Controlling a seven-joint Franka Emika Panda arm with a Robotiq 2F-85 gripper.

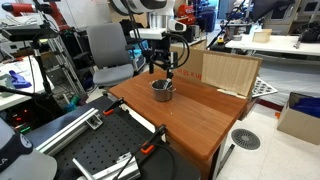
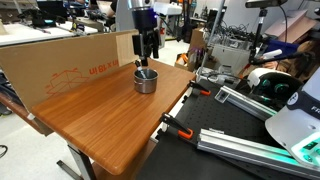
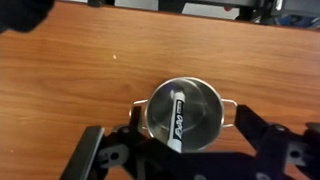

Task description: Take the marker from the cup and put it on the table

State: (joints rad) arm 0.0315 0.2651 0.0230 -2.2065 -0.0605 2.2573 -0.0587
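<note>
The gripper moves down next, fingers open, around the marker's white end [image 3: 175, 145] below it at the cup's rim, because that end leans up nearest the fingers.
The shiny grey metal cup [image 1: 163, 91] stands on the reddish-brown wood table [image 1: 190, 115] and shows in both exterior views, also here [image 2: 146, 81]. In the wrist view the cup [image 3: 205, 108] holds the marker [image 3: 178, 116], black with a whitish section, lying slanted inside it. My gripper [image 1: 160, 68] hangs just above the cup, also seen here [image 2: 146, 58]. Its fingers are spread wide and empty, straddling the cup's lower rim in the wrist view [image 3: 175, 150]. The table top also shows here [image 2: 100, 115] and in the wrist view [image 3: 70, 80].
A cardboard panel [image 2: 60, 62] stands along the table's far edge. A paler rectangle shows on the cardboard panel. A black perforated plate [image 1: 100, 150] with clamps adjoins the table. A grey chair [image 1: 108, 55] stands behind.
</note>
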